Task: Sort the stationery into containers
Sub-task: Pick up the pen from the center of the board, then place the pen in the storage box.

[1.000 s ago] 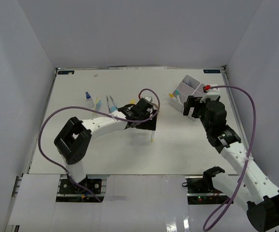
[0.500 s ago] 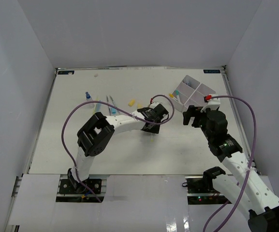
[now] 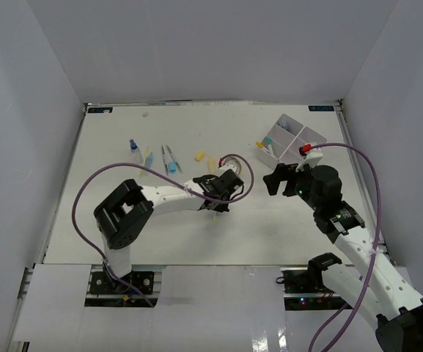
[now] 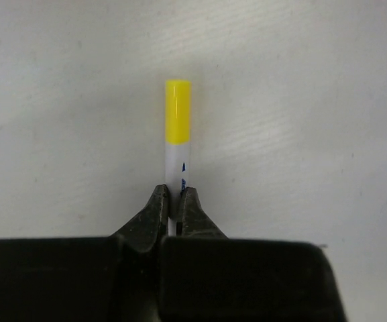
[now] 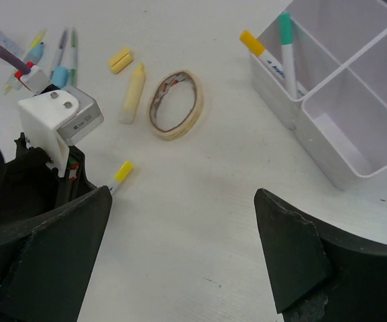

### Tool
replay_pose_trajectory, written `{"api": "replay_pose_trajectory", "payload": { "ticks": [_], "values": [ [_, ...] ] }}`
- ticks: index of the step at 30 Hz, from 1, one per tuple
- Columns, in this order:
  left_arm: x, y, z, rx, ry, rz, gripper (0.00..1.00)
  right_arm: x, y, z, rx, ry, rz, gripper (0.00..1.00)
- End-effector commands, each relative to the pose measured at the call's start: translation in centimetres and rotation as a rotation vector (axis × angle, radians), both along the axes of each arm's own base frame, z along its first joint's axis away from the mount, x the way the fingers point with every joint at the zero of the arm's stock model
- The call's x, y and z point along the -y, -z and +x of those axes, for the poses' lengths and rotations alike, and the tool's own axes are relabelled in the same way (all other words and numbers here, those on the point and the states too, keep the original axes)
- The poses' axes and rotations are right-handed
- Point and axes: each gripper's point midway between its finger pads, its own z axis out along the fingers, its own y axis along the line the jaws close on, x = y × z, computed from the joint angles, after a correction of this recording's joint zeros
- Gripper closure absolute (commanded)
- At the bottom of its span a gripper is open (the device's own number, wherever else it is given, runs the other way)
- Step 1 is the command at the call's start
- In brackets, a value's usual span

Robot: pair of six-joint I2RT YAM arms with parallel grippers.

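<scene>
The right gripper moves to the left in its wrist view onto the yellow cap (image 5: 123, 170) next, since my left gripper leaves that cap bare.
My left gripper (image 4: 174, 200) is shut on a white pen with a yellow cap (image 4: 178, 114), which is held above the table and points away from the wrist. From above, this gripper (image 3: 218, 193) sits low at mid-table. The cap (image 5: 123, 170) also shows in the right wrist view, beside the left wrist. My right gripper (image 5: 183, 201) is open and holds nothing. It hovers (image 3: 274, 180) between the left gripper and the white four-compartment tray (image 3: 304, 133). One compartment of the tray (image 5: 300, 107) holds a yellow-capped pen (image 5: 252, 42) and a green-capped pen (image 5: 286, 33).
A tan tape ring (image 5: 198, 100), a small yellow block (image 5: 120, 59) and a pale yellow piece (image 5: 133, 94) lie just beyond the left gripper. Further left lie blue-capped pens (image 3: 168, 158) and a tiny blue-capped bottle (image 3: 133, 149). Purple cables loop over both arms.
The left jaws went from open to shut on the yellow-capped pen. The left wrist shifted back left. The right gripper swung left, away from the tray.
</scene>
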Motion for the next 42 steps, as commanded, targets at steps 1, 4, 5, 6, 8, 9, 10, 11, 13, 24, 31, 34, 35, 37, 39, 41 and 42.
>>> {"api": "replay_pose_trajectory", "payload": {
  "ticks": [1, 4, 5, 6, 8, 9, 10, 11, 13, 24, 31, 34, 35, 37, 39, 41, 42],
  "values": [
    [1.5, -7.5, 0.0, 0.169, 0.110, -0.227, 1.00, -2.9, -1.8, -0.3, 0.011, -0.132, 0.107, 0.06],
    [1.5, -10.4, -0.5, 0.261, 0.172, -0.333, 1.00, -4.2, -1.8, -0.3, -0.020, -0.182, 0.141, 0.05],
    [1.7, -10.7, -0.9, 0.287, 0.205, -0.382, 1.00, -4.8, -2.2, -0.5, -0.019, -0.218, 0.161, 0.05],
    [1.6, -12.6, -1.2, 0.332, 0.236, -0.420, 1.00, -5.2, -2.3, -0.6, -0.034, -0.234, 0.179, 0.05],
    [2.0, -14.1, -1.7, 0.381, 0.282, -0.490, 0.99, -6.3, -3.3, -0.6, -0.031, -0.287, 0.213, 0.05],
    [1.9, -15.2, -2.0, 0.405, 0.299, -0.517, 0.98, -6.7, -3.6, -0.6, -0.031, -0.304, 0.226, 0.05],
    [2.1, -15.9, -2.0, 0.429, 0.325, -0.531, 0.97, -7.1, -3.8, -0.4, -0.044, -0.314, 0.242, 0.05],
    [2.2, -16.3, -2.2, 0.434, 0.340, -0.542, 0.96, -7.6, -4.2, -0.6, -0.051, -0.344, 0.259, 0.04],
    [2.4, -17.4, -2.5, 0.460, 0.369, -0.569, 0.96, -8.5, -4.8, -0.5, -0.052, -0.373, 0.289, 0.04],
    [3.3, -21.2, -2.6, 0.560, 0.422, -0.654, 0.94, -12.0, -6.3, 0.0, -0.061, -0.461, 0.356, 0.09],
    [3.4, -21.5, -2.1, 0.575, 0.409, -0.652, 0.93, -12.5, -5.5, 0.2, -0.080, -0.468, 0.355, 0.45],
    [3.2, -20.8, -1.8, 0.559, 0.385, -0.632, 0.87, -12.3, -5.2, 0.5, -0.076, -0.451, 0.340, 0.70],
    [3.0, -20.6, -1.6, 0.560, 0.369, -0.623, 0.85, -12.3, -5.1, 0.6, -0.076, -0.446, 0.336, 0.82],
    [2.5, -20.1, -1.2, 0.552, 0.339, -0.606, 0.71, -12.1, -4.7, 1.1, -0.078, -0.428, 0.318, 0.89],
    [2.0, -19.8, -0.7, 0.541, 0.310, -0.595, 0.53, -11.8, -4.3, 1.6, -0.077, -0.402, 0.295, 0.92],
    [1.0, -19.2, 0.0, 0.515, 0.269, -0.583, 0.29, -11.1, -3.9, 2.7, -0.053, -0.352, 0.249, 0.92],
    [0.4, -18.5, 0.3, 0.493, 0.252, -0.569, 0.22, -10.7, -3.8, 3.3, -0.043, -0.322, 0.227, 0.92]
  ]
}}
